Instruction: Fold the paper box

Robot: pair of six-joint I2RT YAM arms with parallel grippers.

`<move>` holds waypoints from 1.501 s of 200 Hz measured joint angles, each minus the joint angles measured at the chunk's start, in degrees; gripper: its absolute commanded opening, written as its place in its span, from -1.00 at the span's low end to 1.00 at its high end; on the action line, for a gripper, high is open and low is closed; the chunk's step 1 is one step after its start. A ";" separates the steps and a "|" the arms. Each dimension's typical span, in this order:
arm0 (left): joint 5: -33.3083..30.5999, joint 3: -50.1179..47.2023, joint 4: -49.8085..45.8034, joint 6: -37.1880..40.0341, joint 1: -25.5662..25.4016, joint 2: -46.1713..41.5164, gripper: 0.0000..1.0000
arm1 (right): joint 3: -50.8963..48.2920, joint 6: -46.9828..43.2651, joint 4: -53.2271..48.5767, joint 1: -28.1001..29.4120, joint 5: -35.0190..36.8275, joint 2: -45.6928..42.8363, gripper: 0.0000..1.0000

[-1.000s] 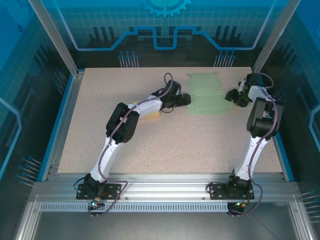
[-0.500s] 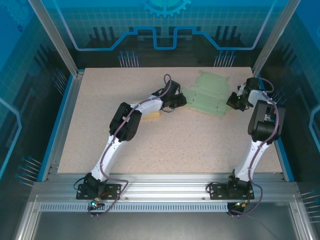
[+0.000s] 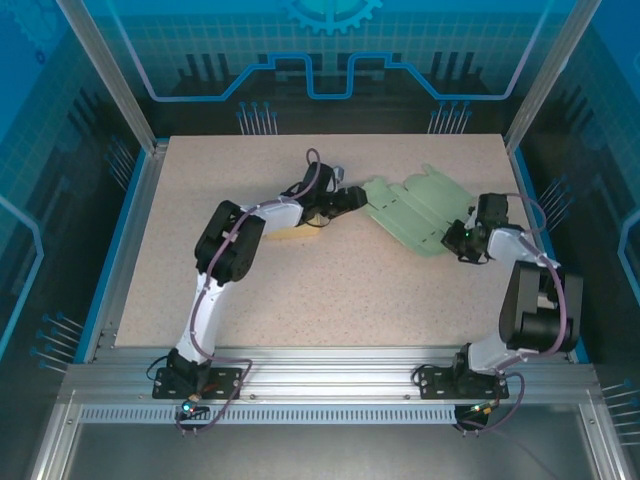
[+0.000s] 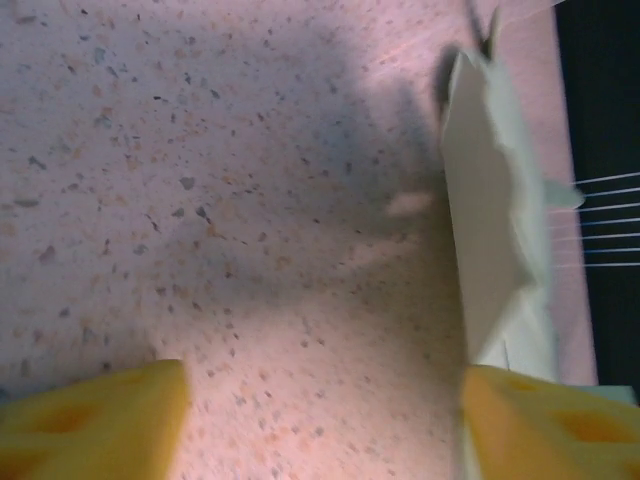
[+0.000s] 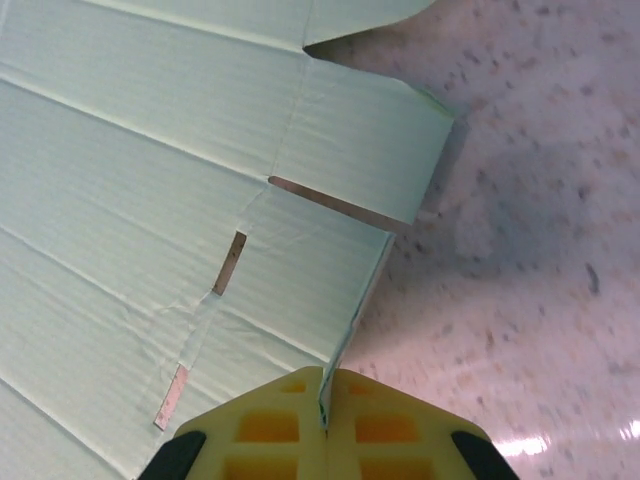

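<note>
My right gripper next draws back toward the base, over the bare tabletop by the blank's near corner [image 3: 434, 264], and releases the blank's edge, as it slants.
The paper box [image 3: 415, 205] is a flat pale green cardboard blank with creases and slots, lying slanted on the far right of the speckled table. My right gripper [image 3: 462, 240] is at its near right corner. In the right wrist view the yellow fingers [image 5: 280, 430] are shut on the blank's thin edge, and the paper box [image 5: 150, 200] spreads up and left. My left gripper [image 3: 352, 198] is at the blank's left end, open. In the left wrist view the left gripper [image 4: 320, 420] has bare table between its fingers, and the paper box [image 4: 495, 230] lies beside the right finger.
A pale yellow flat piece [image 3: 292, 232] lies partly under the left forearm. The table's right edge [image 3: 545, 250] and frame posts stand close to the right arm. Open tabletop [image 3: 330, 290] stretches across the near middle.
The right gripper shut on the blank's right edge and drew it toward the near side, turning the blank. The left gripper shifted left and stayed open.
</note>
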 measured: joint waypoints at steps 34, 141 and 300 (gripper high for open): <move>1.18 -1.95 3.21 -2.38 0.76 -1.05 0.69 | -6.54 3.41 1.22 1.68 1.62 -7.41 -0.98; 0.35 -7.98 9.05 -5.84 0.22 -3.80 0.74 | -8.98 8.04 2.43 7.26 6.16 -10.84 -1.00; -2.95 -4.68 -8.26 5.01 -2.40 -5.14 0.17 | -10.54 13.88 7.69 8.24 5.64 -9.92 -1.00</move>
